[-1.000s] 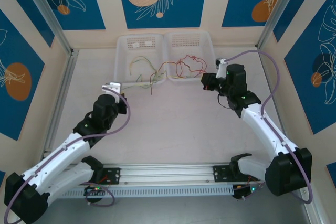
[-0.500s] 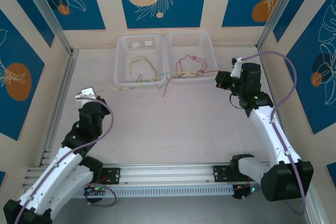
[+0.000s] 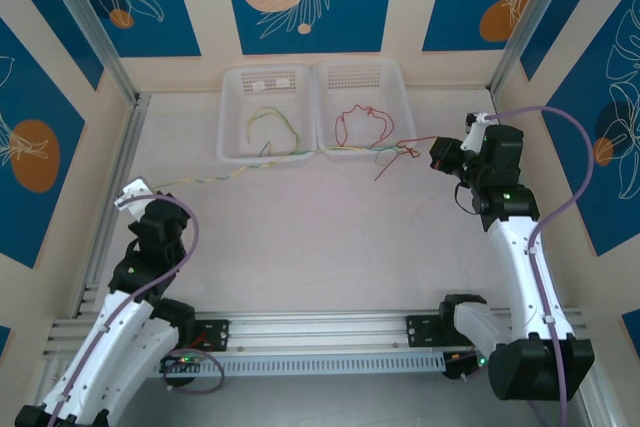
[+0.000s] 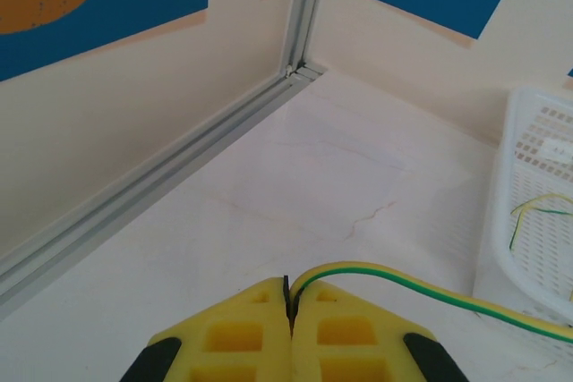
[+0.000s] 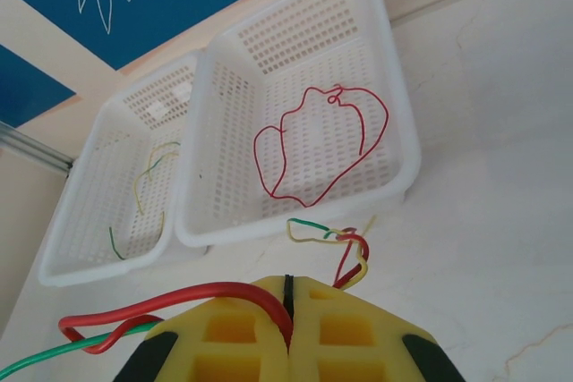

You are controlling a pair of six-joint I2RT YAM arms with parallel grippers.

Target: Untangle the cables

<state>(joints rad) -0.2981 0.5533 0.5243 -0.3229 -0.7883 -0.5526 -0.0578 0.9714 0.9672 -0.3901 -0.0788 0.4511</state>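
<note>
My left gripper holds the taut cable's end and should swing toward the nearer basket's front corner (image 3: 225, 159), between it and the tangle (image 3: 392, 152), easing the cable before release.
A yellow-green cable (image 3: 250, 169) runs taut from my left gripper (image 3: 140, 194) across the front of the two baskets to a small tangle (image 3: 392, 152). My left gripper (image 4: 288, 297) is shut on that cable's end (image 4: 421, 285). My right gripper (image 3: 438, 154) is shut on a red cable (image 3: 418, 140) that leads into the same tangle. In the right wrist view the red cable (image 5: 179, 297) leaves the shut pads of the right gripper (image 5: 287, 297), and the red, yellow and green knot (image 5: 345, 239) hangs above the table. A loose red cable (image 5: 269, 163) lies in the right basket.
Two white mesh baskets (image 3: 232, 87) (image 3: 398, 82) stand side by side at the back. A short yellow-green wire (image 3: 270, 119) lies in the left one. An aluminium rail (image 4: 179, 167) and walls bound the table at the left and at the back.
Both arms have drawn apart, the left toward the near left and the right toward the right. The yellow-green cable has pulled taut, and the tangle has slid right, out in front of the right basket.
</note>
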